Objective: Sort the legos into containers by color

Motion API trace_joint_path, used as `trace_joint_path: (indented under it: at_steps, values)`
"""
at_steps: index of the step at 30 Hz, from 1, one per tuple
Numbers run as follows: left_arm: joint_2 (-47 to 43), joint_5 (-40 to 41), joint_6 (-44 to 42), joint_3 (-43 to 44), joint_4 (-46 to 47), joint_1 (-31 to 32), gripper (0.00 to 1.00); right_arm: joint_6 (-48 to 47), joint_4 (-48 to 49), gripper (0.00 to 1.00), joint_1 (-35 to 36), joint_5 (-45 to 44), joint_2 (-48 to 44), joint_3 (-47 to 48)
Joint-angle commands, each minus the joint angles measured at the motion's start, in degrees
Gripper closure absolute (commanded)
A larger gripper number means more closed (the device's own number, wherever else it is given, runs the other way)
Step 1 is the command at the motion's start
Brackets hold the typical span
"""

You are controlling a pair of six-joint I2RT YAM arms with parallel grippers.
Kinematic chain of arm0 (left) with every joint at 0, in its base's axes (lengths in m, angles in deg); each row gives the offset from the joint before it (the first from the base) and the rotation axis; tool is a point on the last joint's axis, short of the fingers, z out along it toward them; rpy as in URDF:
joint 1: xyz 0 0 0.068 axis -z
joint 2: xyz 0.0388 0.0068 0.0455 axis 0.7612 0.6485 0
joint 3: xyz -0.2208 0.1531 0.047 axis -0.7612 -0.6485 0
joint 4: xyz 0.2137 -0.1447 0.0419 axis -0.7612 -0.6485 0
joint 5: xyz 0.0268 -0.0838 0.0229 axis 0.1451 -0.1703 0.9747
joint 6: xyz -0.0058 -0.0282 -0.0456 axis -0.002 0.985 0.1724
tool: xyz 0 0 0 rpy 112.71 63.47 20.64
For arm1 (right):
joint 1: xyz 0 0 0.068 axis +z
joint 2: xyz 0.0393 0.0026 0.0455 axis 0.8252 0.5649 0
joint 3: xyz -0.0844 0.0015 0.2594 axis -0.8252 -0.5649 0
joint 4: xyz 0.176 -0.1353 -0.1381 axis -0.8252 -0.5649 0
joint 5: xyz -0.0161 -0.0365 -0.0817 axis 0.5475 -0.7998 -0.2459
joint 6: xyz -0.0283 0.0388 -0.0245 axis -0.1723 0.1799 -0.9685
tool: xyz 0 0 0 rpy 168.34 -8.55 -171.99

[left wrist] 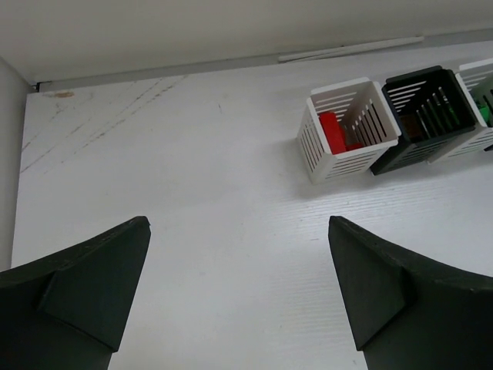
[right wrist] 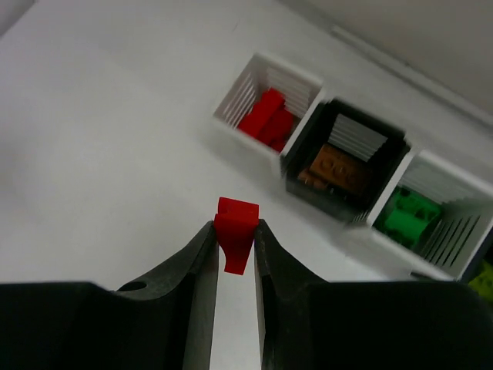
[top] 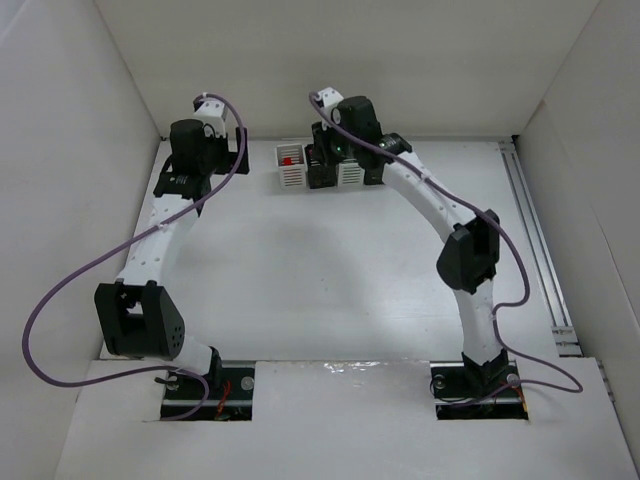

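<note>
My right gripper is to swing to the left in the top view next, past the black bin point(right wrist: 303, 166) and over the white bin, because red legos already lie inside.
My right gripper point(right wrist: 233, 225) is shut on a small red lego point(right wrist: 236, 220), held above the table just short of the containers. Beyond it stands a white bin point(right wrist: 240, 86) with red legos point(right wrist: 266, 116) inside. Next to it are a black bin point(right wrist: 303, 166) with orange legos point(right wrist: 339, 166) and another white bin point(right wrist: 454, 231) with a green lego point(right wrist: 404, 212). A yellow-green piece point(right wrist: 485, 281) shows at the right edge. My left gripper point(left wrist: 239, 223) is open and empty over bare table, left of the white bin point(left wrist: 339, 166) and black bin point(left wrist: 416, 150).
White walls enclose the table on three sides. The row of bins point(top: 291, 178) stands near the back wall, partly hidden under the right arm's wrist point(top: 355, 125). A metal rail point(top: 535, 240) runs along the table's right edge.
</note>
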Motion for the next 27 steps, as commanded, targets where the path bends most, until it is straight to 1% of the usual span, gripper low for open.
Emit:
trace_joint_path:
  at_steps: [1,3,4,5,8,9,14,18,23,25,27]
  values:
    - [-3.1,2.4,0.1,-0.3,-0.5,-0.3,0.00,3.3,6.2,1.00,-1.3,3.3,8.4,8.0]
    - [-3.1,3.0,0.1,-1.0,-1.0,-0.3,0.00,4.7,7.9,1.00,-1.3,3.8,11.5,14.3]
    - [-3.1,3.0,0.1,-1.0,-1.0,-0.3,0.00,5.3,9.0,0.97,-1.3,3.8,13.7,15.6]
    - [-3.1,4.4,0.1,-1.0,-1.0,-0.3,0.00,6.1,12.0,0.96,-1.3,3.8,14.5,16.4]
    - [-3.8,5.9,-0.6,-1.6,-1.0,-0.3,0.00,6.1,19.5,0.96,-0.7,3.8,15.1,15.0]
    - [-3.8,6.7,-1.1,-1.6,-1.0,-0.3,0.00,6.1,20.7,0.96,-0.7,3.2,15.8,15.0]
    - [-3.8,7.3,-1.1,-2.6,-1.0,-0.3,0.00,8.1,23.9,0.98,0.4,3.2,20.6,18.5]
    - [-4.3,7.3,-1.1,-3.1,-1.0,-0.3,0.00,8.7,26.8,0.98,0.9,2.6,21.9,20.0]
    - [-4.3,7.3,-1.6,-3.1,-1.0,-0.9,0.00,8.7,27.4,0.98,0.9,1.1,22.6,20.0]
    - [-4.3,7.3,-1.6,-3.1,-1.0,-0.9,0.00,8.7,27.4,0.96,0.9,0.4,23.1,20.0]
    - [-4.3,7.3,-1.6,-3.1,-1.0,-0.9,0.00,8.7,27.9,0.96,0.9,-0.4,23.1,20.0]
